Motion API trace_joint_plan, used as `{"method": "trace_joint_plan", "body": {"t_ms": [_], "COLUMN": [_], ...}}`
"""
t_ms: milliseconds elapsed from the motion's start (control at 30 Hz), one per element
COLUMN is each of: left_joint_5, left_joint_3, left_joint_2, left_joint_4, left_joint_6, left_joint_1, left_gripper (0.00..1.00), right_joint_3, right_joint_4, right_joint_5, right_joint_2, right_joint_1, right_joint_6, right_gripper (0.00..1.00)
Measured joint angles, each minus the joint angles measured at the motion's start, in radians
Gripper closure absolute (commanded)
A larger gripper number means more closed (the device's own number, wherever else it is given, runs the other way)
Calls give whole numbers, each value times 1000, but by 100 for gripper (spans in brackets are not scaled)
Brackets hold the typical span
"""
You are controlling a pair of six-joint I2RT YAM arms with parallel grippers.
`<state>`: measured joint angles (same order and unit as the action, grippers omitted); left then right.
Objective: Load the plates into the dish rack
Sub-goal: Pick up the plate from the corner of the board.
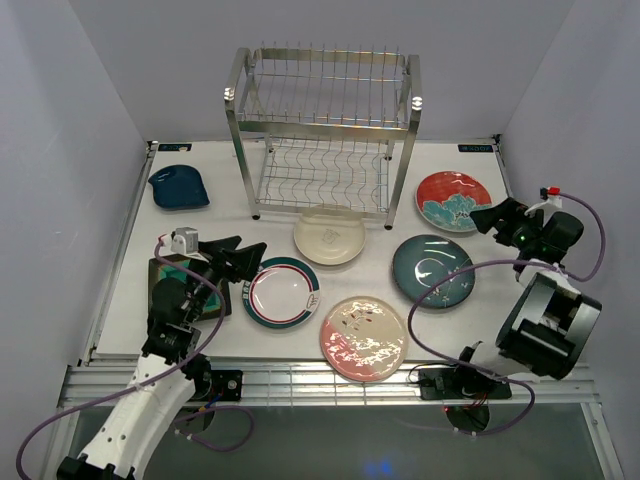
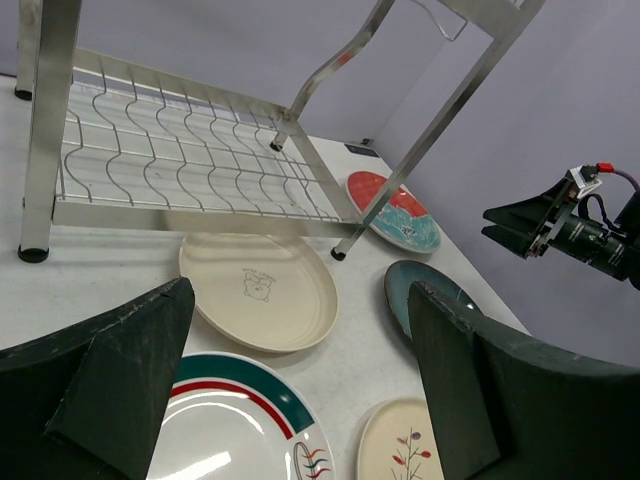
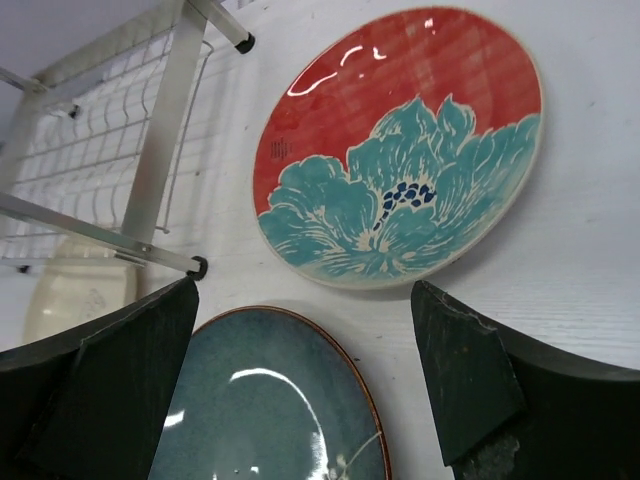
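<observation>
The teal-side rim of the red-teal plate lies nearest with free tabletop beside it, so I will next move my right gripper down onto that rim, with its open fingers on both sides of it.
The steel dish rack (image 1: 325, 130) stands empty at the back centre. All the plates lie flat on the table: cream (image 1: 328, 236), white with a green-red rim (image 1: 283, 291), pink speckled (image 1: 363, 338), dark teal (image 1: 433, 271), red-teal patterned (image 1: 453, 200) and small dark blue (image 1: 178, 187). A square green plate (image 1: 172, 290) lies partly hidden under my left arm. My left gripper (image 1: 243, 262) hovers open above the rimmed plate (image 2: 235, 420), holding nothing. My right gripper (image 1: 482, 222) is open too, above the gap between the dark teal plate (image 3: 270, 400) and the red-teal plate (image 3: 400, 150).
White walls close in the table on the left, right and back. The rack's front posts (image 2: 40, 130) stand just behind the cream plate (image 2: 255, 285). A purple cable (image 1: 590, 225) loops around my right arm.
</observation>
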<state>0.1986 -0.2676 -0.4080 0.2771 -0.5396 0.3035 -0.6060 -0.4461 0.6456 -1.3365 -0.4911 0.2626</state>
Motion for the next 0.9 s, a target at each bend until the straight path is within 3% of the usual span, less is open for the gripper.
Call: {"method": "trace_joint_plan", "body": {"t_ms": [133,300,900], "left_joint_5": [2,8,5], "left_joint_3": [0,0,0], "left_joint_2": [-57,-76,-111], "left_joint_4": [-1,-1,8], "left_joint_6": [0,0,-14], "left_joint_1": [0,0,0], "left_gripper": [2,2,2], "right_joint_3": [-64,-77,-169], "right_joint_4": [-43,-95,-112], "right_joint_5": [162,253,157], "right_joint_2": [-191,-319,-444], "right_joint_1": [-100,-143,-120], "right_joint_6": [135,248,309], "right_gripper": [3,3,0]}}
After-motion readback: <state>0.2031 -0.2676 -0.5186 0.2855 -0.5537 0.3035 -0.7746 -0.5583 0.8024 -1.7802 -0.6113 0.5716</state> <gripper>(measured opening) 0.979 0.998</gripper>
